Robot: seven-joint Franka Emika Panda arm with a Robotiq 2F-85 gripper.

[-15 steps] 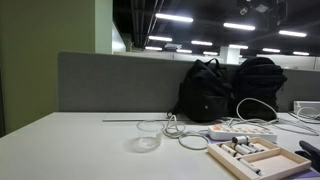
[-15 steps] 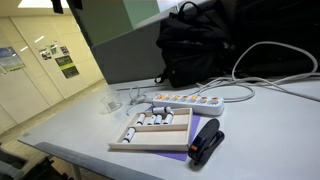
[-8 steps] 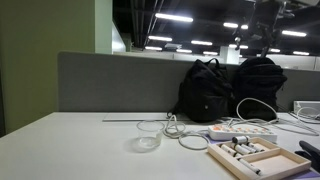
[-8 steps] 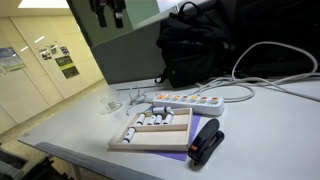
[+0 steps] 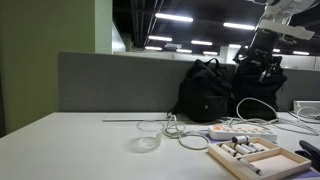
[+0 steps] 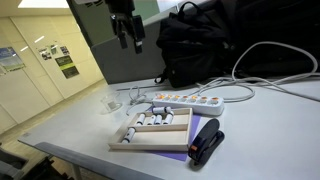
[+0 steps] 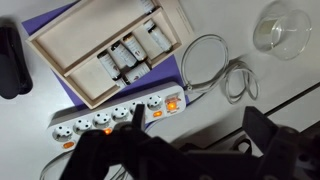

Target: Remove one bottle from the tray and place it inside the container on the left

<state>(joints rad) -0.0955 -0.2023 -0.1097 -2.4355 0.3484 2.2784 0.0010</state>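
I should lower and turn my gripper next, toward the tray (image 6: 145, 146).
The pale wooden tray (image 7: 62, 40) lies on a purple mat and holds several small white bottles (image 7: 130, 55) in its compartments. Tray (image 6: 145, 146) and bottles (image 6: 158, 119) show in both exterior views, low at the right in one of them (image 5: 275, 158). The container, a small clear bowl (image 7: 283, 28), stands empty beyond a coiled cable; it also shows in both exterior views (image 5: 147, 138) (image 6: 110, 103). My gripper (image 7: 195, 114) is open and empty. It hangs high above the desk (image 6: 130, 35) (image 5: 262, 45), over the power strip, touching nothing.
A white power strip (image 7: 110, 115) with a lit switch lies beside the tray, with a coiled white cable (image 7: 212, 65) between it and the bowl. A black stapler-like object (image 6: 207, 140) sits by the tray. Black backpacks (image 5: 205, 90) stand against the grey partition.
The arm has come into view from above and moved down and across towards the area over the power strip and tray. Nothing on the desk has moved.
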